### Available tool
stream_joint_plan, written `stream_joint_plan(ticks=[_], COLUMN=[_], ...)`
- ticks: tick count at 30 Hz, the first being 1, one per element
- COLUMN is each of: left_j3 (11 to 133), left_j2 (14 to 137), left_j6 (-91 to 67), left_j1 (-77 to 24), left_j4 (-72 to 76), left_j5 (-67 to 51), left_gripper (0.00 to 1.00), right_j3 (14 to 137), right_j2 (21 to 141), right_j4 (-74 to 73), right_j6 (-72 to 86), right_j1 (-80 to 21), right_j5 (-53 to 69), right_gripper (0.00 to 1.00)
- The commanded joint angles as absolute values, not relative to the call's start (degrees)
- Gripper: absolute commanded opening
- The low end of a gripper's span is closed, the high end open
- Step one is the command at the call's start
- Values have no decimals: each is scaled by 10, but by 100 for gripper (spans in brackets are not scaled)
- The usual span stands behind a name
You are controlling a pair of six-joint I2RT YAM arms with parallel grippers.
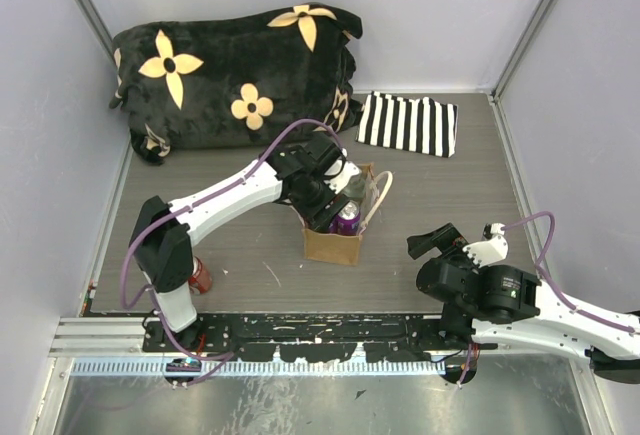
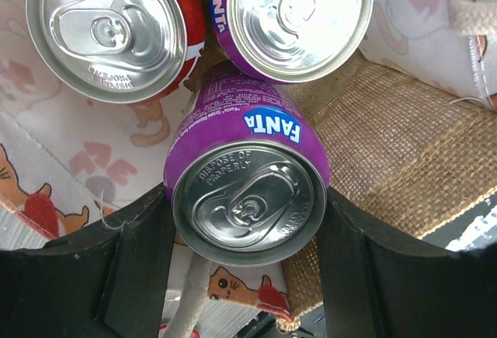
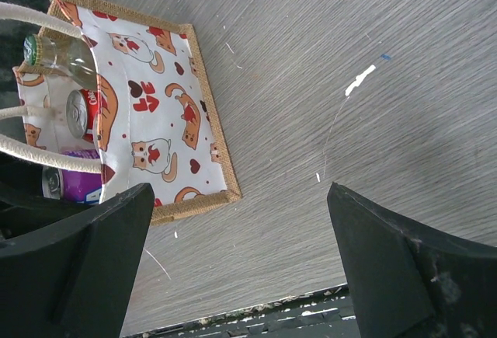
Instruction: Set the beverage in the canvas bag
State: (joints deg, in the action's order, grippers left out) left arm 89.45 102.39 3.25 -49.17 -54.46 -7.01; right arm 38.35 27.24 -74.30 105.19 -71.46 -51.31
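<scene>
I will lower the Fanta can (image 2: 247, 120) with my left gripper a little deeper into the bag next to the other cans, and then I will open it to let go of the can.
The canvas bag (image 1: 333, 242) stands upright mid-table, tan with cream handles and a cat print. My left gripper (image 1: 330, 207) reaches down into its open top. In the left wrist view this gripper (image 2: 245, 202) is shut on a purple Fanta can (image 2: 247, 120), with a finger (image 2: 124, 268) against each side. The can is inside the bag (image 2: 396, 151), beside another purple can (image 2: 291, 15) and a red can (image 2: 109, 31). My right gripper (image 1: 438, 242) is open and empty, right of the bag; its view shows the bag (image 3: 159, 113).
A black flowered blanket (image 1: 235, 75) lies at the back left and a striped cloth (image 1: 408, 123) at the back. A red can (image 1: 201, 276) stands by the left arm's base. A green bottle (image 3: 54, 50) sits in the bag.
</scene>
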Motion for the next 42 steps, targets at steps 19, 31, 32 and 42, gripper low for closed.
stream_joint_plan(ticks=[19, 31, 32, 42], left_j3=[846, 878, 879, 900], left_j2=[1051, 1018, 1015, 984], left_j6=[23, 15, 15, 21], left_j1=[-494, -493, -494, -493], left_j4=[-495, -530, -532, -542], left_j5=[-52, -68, -69, -72], left_gripper=[31, 94, 95, 97], right_j3=[383, 381, 381, 381], right_j2=[264, 270, 271, 278], right_j4=[-756, -749, -748, -745], right_j6=[1077, 1077, 1077, 1074], right_j1=[-716, -717, -716, -716], right_j5=[-522, -520, -520, -515], right_gripper=[100, 100, 100, 100])
